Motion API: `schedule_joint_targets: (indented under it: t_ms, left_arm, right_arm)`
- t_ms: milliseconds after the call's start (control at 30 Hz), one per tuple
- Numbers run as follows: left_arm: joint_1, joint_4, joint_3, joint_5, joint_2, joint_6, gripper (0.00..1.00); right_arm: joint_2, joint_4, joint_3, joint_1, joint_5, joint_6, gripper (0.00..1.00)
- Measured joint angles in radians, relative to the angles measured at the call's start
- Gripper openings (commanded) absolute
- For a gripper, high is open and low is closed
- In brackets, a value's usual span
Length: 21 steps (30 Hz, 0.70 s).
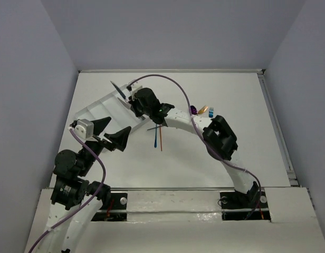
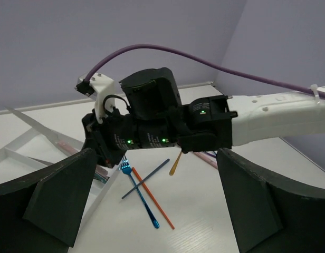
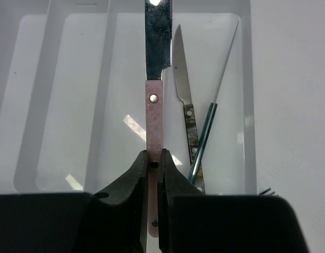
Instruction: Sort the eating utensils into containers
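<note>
The dark-handled knife (image 3: 188,113) lies in its section of the tray below my right gripper. My right gripper lowers over it next and releases the pink handle there, knife with knife.
My right gripper (image 3: 154,155) is shut on the pink handle of a knife (image 3: 154,121), holding it lengthwise above the white tray (image 3: 62,105); its steel blade points away. In the top view this gripper (image 1: 130,97) hangs over the tray's (image 1: 102,108) far end. One compartment holds a dark-handled knife (image 3: 188,113) and a teal-handled utensil (image 3: 204,137). My left gripper (image 1: 111,133) stands open and holds nothing, just off the tray's near right corner. On the table ahead of it lie a blue fork (image 2: 139,192), an orange utensil (image 2: 152,197) and a grey-blue one (image 2: 146,178), crossed.
A gold spoon (image 2: 175,164) and a pink utensil (image 2: 207,158) lie partly under the right arm. Purple, gold and blue utensils (image 1: 202,110) cluster right of the arm's forearm. Grey walls enclose the table on three sides.
</note>
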Motion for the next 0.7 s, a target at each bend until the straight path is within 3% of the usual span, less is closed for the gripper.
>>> schedule_joint_targets:
  t_ms: [200, 300, 600, 700]
  left_arm:
    - [0.000, 0.000, 0.000, 0.000, 0.000, 0.000, 0.99]
    - [0.000, 0.000, 0.000, 0.000, 0.000, 0.000, 0.99]
    - [0.000, 0.000, 0.000, 0.000, 0.000, 0.000, 0.99]
    - [0.000, 0.000, 0.000, 0.000, 0.000, 0.000, 0.99]
  right_arm:
    - [0.198, -0.046, 0.281, 0.001, -0.017, -0.005, 0.00]
    - [0.252, -0.072, 0.346, 0.000, -0.007, -0.009, 0.00]
    - [0.264, -0.098, 0.280, 0.000, 0.035, -0.012, 0.00]
    - [0.264, -0.107, 0.262, -0.001, 0.037, -0.014, 0.06]
